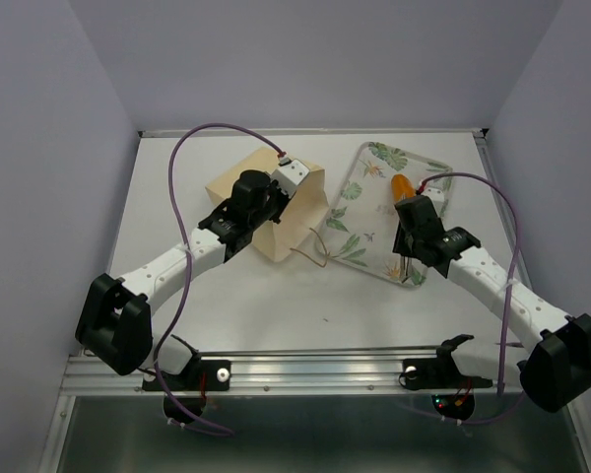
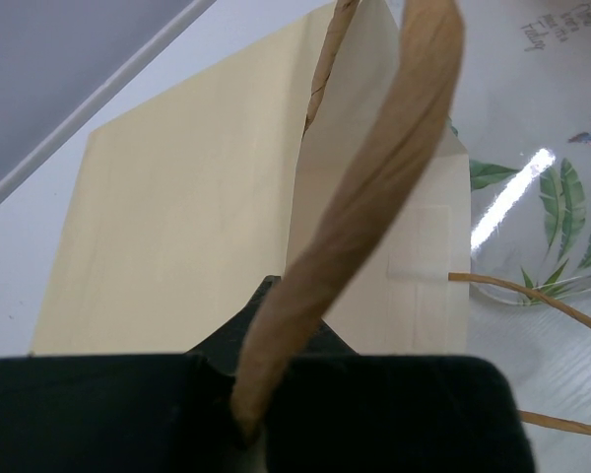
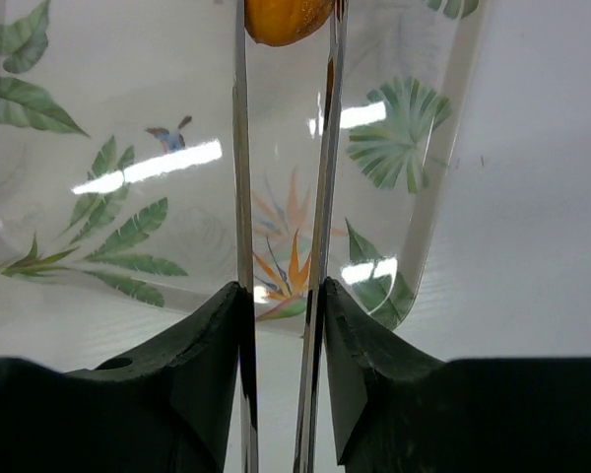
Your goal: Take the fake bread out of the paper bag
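Note:
The bread piece is already over the floral tray [image 1: 360, 197], so my right gripper should move back a little above the tray's near end [image 1: 385, 260] and open slightly so that the thin metal tongs release the bread.
The pale-tan paper bag [image 1: 300, 222] stands tilted at the table's middle left. It fills the left wrist view [image 2: 177, 227]. My left gripper [image 1: 274, 189] is at the bag's top, shut on a brown twisted-cord handle [image 2: 374, 177]. My right gripper [image 1: 411, 219] is over the floral tray [image 1: 360, 197], shut on thin metal tongs [image 3: 238, 148]. The tong tips hold a golden-orange bread piece [image 1: 402, 184], seen at the top of the right wrist view [image 3: 286, 18]. The other bread pieces are hidden.
The bag's second handle [image 1: 320, 258] lies loose on the table between bag and tray. The tray [image 3: 128, 118] sits at the right back, its near corner close to my right arm. Walls close the table on the left, right and back.

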### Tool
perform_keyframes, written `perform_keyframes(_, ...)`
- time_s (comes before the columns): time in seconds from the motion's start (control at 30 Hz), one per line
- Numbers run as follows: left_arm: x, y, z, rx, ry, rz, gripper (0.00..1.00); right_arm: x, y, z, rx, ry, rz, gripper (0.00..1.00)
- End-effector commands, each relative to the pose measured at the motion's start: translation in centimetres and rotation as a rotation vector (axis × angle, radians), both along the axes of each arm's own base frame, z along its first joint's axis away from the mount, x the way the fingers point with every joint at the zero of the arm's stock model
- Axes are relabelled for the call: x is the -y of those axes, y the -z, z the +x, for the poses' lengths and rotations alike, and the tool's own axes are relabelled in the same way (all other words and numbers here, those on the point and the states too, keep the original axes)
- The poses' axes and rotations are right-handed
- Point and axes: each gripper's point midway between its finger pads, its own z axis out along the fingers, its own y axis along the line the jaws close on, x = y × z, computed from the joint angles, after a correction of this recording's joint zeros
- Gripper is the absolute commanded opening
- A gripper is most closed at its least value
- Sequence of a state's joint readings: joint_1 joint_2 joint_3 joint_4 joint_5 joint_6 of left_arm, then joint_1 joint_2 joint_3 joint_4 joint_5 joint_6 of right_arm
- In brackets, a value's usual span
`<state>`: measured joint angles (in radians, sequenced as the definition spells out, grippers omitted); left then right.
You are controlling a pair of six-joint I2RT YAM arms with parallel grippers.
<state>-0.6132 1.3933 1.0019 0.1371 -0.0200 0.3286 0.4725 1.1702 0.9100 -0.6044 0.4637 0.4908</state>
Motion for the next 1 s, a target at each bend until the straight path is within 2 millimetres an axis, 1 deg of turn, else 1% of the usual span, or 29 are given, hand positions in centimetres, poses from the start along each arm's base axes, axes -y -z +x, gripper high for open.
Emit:
perform_keyframes(0.0,0.5,-3.8,0.7,0.078,-0.003,-0.075,0.00,-0.9,1.3,-2.0,-0.056,0.026,0.102,0.33)
perform_keyframes(0.1,0.5,-3.7,0.7,0.075,-0.002,-0.074,0.00,-1.0,1.7,-2.4,-0.072,0.037,0.118,0.37)
perform_keyframes(0.2,0.5,-3.8,0.4,0.076,0.002,-0.077,0.00,-1.1,2.1,-2.8,-0.083,0.042,0.138,0.38)
perform_keyframes(0.3,0.3,-4.2,0.1,0.083,0.005,-0.083,0.00,-1.0,1.7,-3.0,-0.075,0.047,0.150,0.42)
perform_keyframes(0.37,0.2,-4.0,0.0,0.081,0.002,-0.086,0.00,-1.2,1.5,-3.1,-0.073,0.042,0.158,0.47)
perform_keyframes(0.57,-0.1,-4.1,-0.4,0.084,-0.001,-0.094,0.00,-1.4,1.2,-3.5,-0.076,0.034,0.180,0.50)
perform_keyframes(0.67,-0.2,-3.9,-0.5,0.079,-0.003,-0.093,0.00,-1.2,1.0,-3.5,-0.064,0.042,0.179,0.50)
perform_keyframes(0.8,-0.2,-3.8,-0.6,0.078,0.001,-0.091,0.00,-0.9,0.1,-3.4,-0.051,0.040,0.164,0.50)
perform_keyframes(0.9,-0.2,-3.8,-0.7,0.077,0.003,-0.087,0.00,-0.6,-1.3,-3.1,-0.021,0.039,0.151,0.50)
perform_keyframes(0.93,-0.3,-3.6,-0.7,0.073,0.003,-0.084,0.00,-0.8,-2.3,-2.8,-0.003,0.028,0.154,0.50)
perform_keyframes(0.97,-0.3,-3.6,-0.8,0.076,0.005,-0.079,0.00,-0.9,-2.7,-3.0,-0.010,0.015,0.158,0.50)
